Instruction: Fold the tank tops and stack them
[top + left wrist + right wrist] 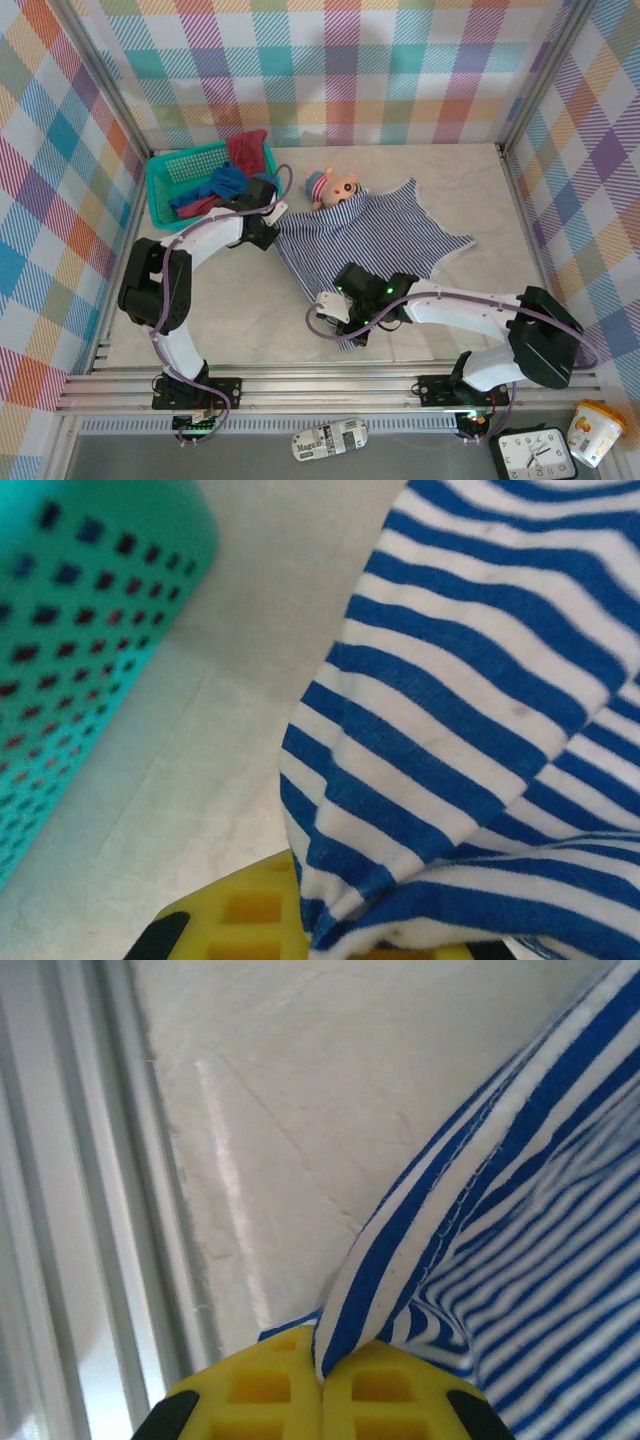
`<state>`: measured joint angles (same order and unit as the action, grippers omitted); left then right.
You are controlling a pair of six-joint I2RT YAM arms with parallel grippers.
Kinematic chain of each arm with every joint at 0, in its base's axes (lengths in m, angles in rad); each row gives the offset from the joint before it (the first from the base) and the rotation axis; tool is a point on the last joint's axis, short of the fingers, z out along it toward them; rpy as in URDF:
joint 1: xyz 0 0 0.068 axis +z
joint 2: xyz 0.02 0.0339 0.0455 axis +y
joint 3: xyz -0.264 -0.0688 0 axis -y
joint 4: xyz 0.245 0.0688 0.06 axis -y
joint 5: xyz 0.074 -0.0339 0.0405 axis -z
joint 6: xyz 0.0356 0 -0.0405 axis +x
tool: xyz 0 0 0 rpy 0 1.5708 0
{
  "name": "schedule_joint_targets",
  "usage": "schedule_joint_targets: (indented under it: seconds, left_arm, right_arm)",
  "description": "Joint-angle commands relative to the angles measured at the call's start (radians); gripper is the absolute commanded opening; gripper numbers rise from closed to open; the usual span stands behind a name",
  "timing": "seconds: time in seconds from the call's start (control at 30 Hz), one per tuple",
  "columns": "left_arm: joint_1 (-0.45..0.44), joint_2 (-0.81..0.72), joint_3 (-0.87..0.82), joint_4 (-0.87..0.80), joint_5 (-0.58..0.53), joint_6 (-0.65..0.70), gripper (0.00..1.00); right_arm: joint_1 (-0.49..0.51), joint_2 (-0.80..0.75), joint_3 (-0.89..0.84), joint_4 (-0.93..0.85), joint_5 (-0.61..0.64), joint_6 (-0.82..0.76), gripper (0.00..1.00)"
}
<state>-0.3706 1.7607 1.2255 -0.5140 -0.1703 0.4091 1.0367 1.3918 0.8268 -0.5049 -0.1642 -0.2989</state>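
Note:
I should next use my right gripper to pull the tank top's near hem a little back toward the metal rails. This will straighten the cloth bunched by the fingers, and then I should let go of the hem.
The navy-and-white striped tank top (385, 235) lies spread on the table's middle. My left gripper (272, 222) is shut on its far-left corner; in the left wrist view the striped cloth (470, 710) bunches over a yellow finger (235, 915). My right gripper (342, 312) is shut on the near hem. In the right wrist view its fingers (262, 1390) pinch a fold of the striped top (540, 1220). The bright blue tank top (222, 185) and the dark red tank top (246, 148) lie in the teal basket (168, 172).
A small doll (333, 185) lies at the striped top's far edge. The teal basket wall (80, 630) stands close on the left of my left gripper. Metal rails (90, 1210) run along the near table edge. Checkered walls enclose three sides.

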Motion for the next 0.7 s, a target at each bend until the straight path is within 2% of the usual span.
schedule_joint_targets:
  seconds: [0.0,0.17,0.3,0.37,0.47,0.53,0.6,0.67]
  left_arm:
    - [0.004,-0.084,-0.052,-0.004,-0.025,-0.008,0.07]
    - [0.004,-0.046,-0.02,-0.113,-0.097,-0.006,0.09]
    - [0.004,-0.064,-0.073,-0.089,-0.105,-0.009,0.12]
    - [0.004,-0.04,-0.057,-0.129,-0.134,-0.019,0.18]
    - [0.004,-0.024,-0.04,-0.169,-0.171,-0.041,0.35]
    - [0.004,-0.041,-0.036,-0.185,-0.185,-0.063,0.46]
    - [0.006,-0.066,-0.022,-0.21,-0.199,-0.087,0.53]
    - [0.007,-0.089,0.021,-0.273,-0.216,-0.127,0.6]
  right_arm:
    - [0.011,-0.021,0.024,-0.016,-0.083,0.032,0.04]
    - [0.033,-0.026,0.02,-0.022,-0.156,0.058,0.05]
    - [0.06,0.047,0.058,0.0,-0.189,0.05,0.06]
    - [0.062,0.078,0.088,0.003,-0.202,0.047,0.17]
    - [0.053,0.045,0.09,0.002,-0.184,0.049,0.44]
    - [0.009,-0.012,0.078,-0.011,-0.173,0.053,0.52]
    - [-0.068,-0.094,0.056,-0.021,-0.176,0.062,0.57]
    - [-0.187,-0.183,0.023,-0.013,-0.176,0.093,0.61]
